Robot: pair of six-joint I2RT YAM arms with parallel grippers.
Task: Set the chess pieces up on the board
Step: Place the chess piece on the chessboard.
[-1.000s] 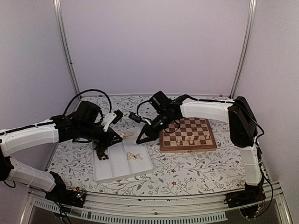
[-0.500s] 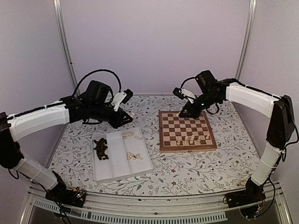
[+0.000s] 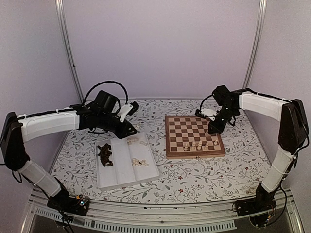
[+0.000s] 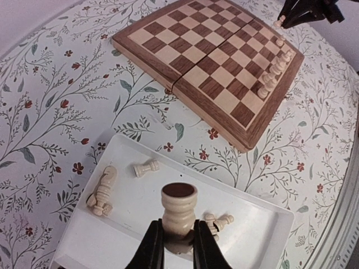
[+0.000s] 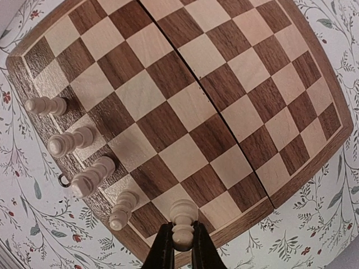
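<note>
I should next move my right gripper down to the pale square just inside the row (image 3: 210, 142) (image 5: 173, 198) of standing cream pieces and release, since the pawn already hangs over it.
The board (image 3: 171, 145) lies right of centre with several pale chess pieces (image 3: 197, 144) in a row along its near edge. My right gripper (image 3: 213, 130) hovers by the board's right rim, shut on a cream pawn (image 5: 183, 216). In the right wrist view that pawn hangs over the corner squares of the board (image 5: 196, 95), in line with the standing cream pieces (image 5: 70, 143). My left gripper (image 3: 131, 130) is above the tray's far end, shut on a cream rook-like piece (image 4: 179, 208) held base up.
The white three-compartment tray (image 3: 119, 174) sits left of the board. Dark pieces (image 3: 104, 155) are heaped in its left compartment, and loose cream pieces (image 3: 139, 162) lie in the right one. From the left wrist, cream pieces (image 4: 103, 190) lie on the tray (image 4: 140, 224).
My right arm has swung from the tray's right side across to the board's right rim, carrying the pawn. My left arm has lifted off the tray and hovers at its far end with its piece.
</note>
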